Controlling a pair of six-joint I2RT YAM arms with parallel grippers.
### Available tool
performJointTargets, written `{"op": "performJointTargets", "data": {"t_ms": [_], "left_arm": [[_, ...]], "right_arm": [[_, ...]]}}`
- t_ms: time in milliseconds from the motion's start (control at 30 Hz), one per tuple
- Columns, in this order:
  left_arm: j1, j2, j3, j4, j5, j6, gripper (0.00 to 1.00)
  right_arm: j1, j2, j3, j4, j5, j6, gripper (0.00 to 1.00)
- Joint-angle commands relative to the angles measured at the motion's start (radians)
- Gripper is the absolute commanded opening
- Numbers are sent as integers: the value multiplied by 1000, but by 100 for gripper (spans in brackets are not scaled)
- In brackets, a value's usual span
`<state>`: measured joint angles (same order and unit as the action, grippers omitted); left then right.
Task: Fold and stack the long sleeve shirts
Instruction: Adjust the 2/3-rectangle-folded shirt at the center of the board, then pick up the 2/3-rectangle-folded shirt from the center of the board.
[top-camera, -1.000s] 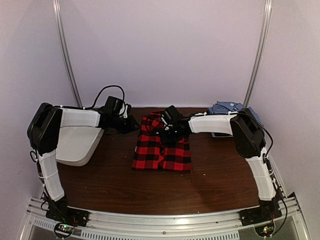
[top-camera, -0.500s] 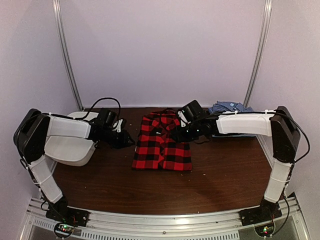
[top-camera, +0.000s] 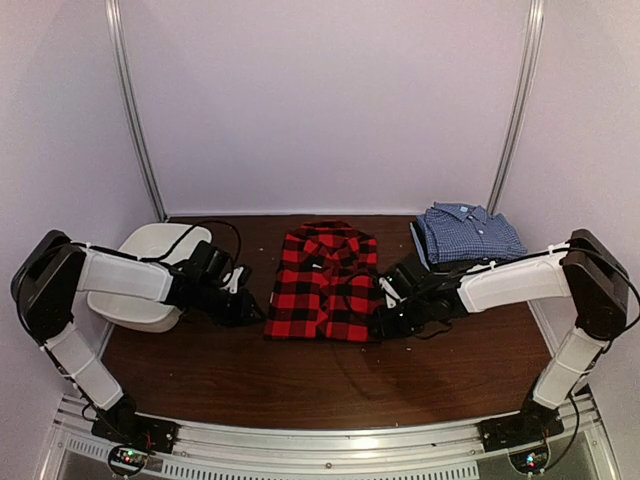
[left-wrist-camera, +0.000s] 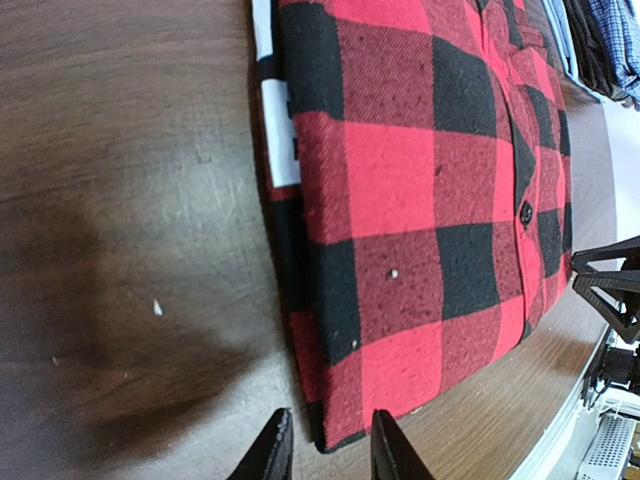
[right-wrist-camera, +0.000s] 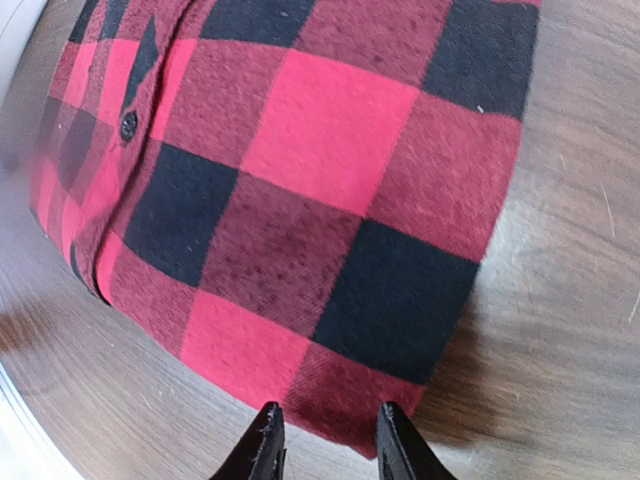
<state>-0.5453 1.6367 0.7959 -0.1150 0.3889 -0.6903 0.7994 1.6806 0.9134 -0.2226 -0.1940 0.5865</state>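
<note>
My left gripper moves down next, onto the plaid shirt's near corner (top-camera: 269, 334) (left-wrist-camera: 332, 431) on the tub side between its open fingers, then closes.
A folded red-and-black plaid shirt (top-camera: 325, 285) lies flat mid-table, collar toward the back. A folded blue-and-white check shirt (top-camera: 468, 232) lies at the back right, apart from it. My left gripper (top-camera: 255, 312) sits low at the plaid shirt's near-left corner. In the left wrist view it (left-wrist-camera: 322, 450) is open, with the corner of the shirt (left-wrist-camera: 420, 200) lying between its tips. My right gripper (top-camera: 383, 322) is at the near-right corner. In the right wrist view it (right-wrist-camera: 325, 440) is open too, the hem of the shirt (right-wrist-camera: 300, 170) just ahead of its tips.
A white plastic tub (top-camera: 165, 245) stands at the back left, partly under my left arm. Dark wooden table (top-camera: 330, 380) runs in front of the shirt. Pale walls close in the back and both sides.
Both grippers have moved from the plaid shirt's collar end toward me, down to its two near corners. The right arm no longer covers the blue check shirt.
</note>
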Motion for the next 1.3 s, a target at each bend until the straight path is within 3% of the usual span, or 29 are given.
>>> {"op": "performJointTargets", "data": {"t_ms": [0,1267], "left_arm": [[-6,-39,-29,15,5,-6,28],[-72,75,-35,23,-3,-15,28]], "right_arm": [[4,-47,-57,47,-5,45,33],[21,-19,-168,178,-39,117,28]]}}
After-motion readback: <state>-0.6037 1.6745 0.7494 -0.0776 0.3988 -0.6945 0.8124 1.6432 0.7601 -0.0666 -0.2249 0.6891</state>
